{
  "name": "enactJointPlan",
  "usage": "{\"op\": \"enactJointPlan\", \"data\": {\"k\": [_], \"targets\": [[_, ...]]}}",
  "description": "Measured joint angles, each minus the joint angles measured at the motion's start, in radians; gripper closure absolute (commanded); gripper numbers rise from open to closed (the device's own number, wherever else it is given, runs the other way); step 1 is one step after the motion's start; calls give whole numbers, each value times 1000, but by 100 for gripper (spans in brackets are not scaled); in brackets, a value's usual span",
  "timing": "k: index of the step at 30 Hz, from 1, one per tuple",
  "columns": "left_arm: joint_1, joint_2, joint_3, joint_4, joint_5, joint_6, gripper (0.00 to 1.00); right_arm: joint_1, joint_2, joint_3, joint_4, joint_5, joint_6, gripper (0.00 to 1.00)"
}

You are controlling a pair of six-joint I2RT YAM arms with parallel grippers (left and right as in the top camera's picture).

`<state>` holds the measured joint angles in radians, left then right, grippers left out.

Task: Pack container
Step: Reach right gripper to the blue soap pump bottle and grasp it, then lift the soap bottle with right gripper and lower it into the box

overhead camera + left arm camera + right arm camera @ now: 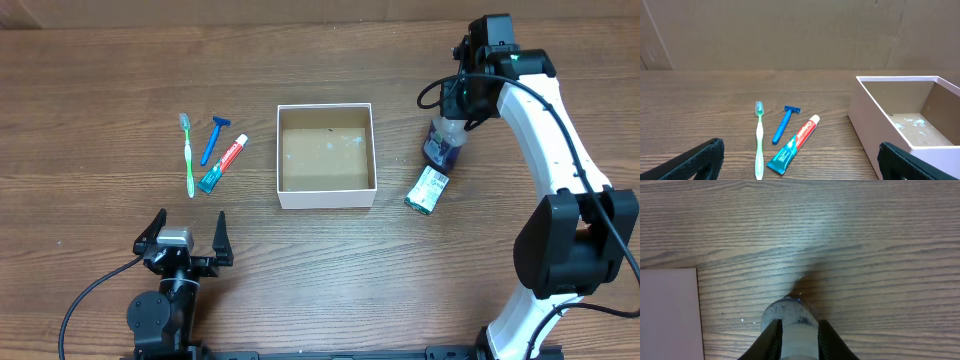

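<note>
The bottle (442, 147) goes left in the overhead view next, over the box's inside nearest the toothpaste (299, 153). My right gripper then releases it, as that part of the box's bottom is empty.
The container (287, 196) is a square white box with a tan inside at mid-table; it also shows in the left wrist view (875, 127) and as a white corner in the right wrist view (667, 315). My right gripper (461, 112) is shut on the white cap of a dark purple bottle (442, 147), seen in the right wrist view (790, 312) between the fingers (799, 340). A green toothbrush (187, 155), a blue razor (212, 139) and a toothpaste tube (223, 164) lie left of the box. My left gripper (183, 243) is open and empty near the front edge.
A small green and white packet (428, 190) lies right of the box, just below the bottle. A cardboard wall stands behind the table in the left wrist view (790, 35).
</note>
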<state>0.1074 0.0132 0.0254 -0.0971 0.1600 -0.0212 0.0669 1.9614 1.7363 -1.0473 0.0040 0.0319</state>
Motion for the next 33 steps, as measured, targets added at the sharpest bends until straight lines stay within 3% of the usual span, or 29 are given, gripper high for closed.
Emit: {"op": "enactJointPlan", "data": {"k": [11, 16, 22, 33], "targets": [[0, 0, 0, 0, 0, 0, 0, 179, -167, 126, -25, 83, 100, 87], [0, 0, 0, 0, 0, 0, 0, 418, -268, 150, -23, 303, 223, 87], [0, 0, 0, 0, 0, 0, 0, 654, -225, 150, 19, 513, 380, 86], [0, 0, 0, 0, 0, 0, 0, 705, -77, 150, 130, 528, 624, 86]]}}
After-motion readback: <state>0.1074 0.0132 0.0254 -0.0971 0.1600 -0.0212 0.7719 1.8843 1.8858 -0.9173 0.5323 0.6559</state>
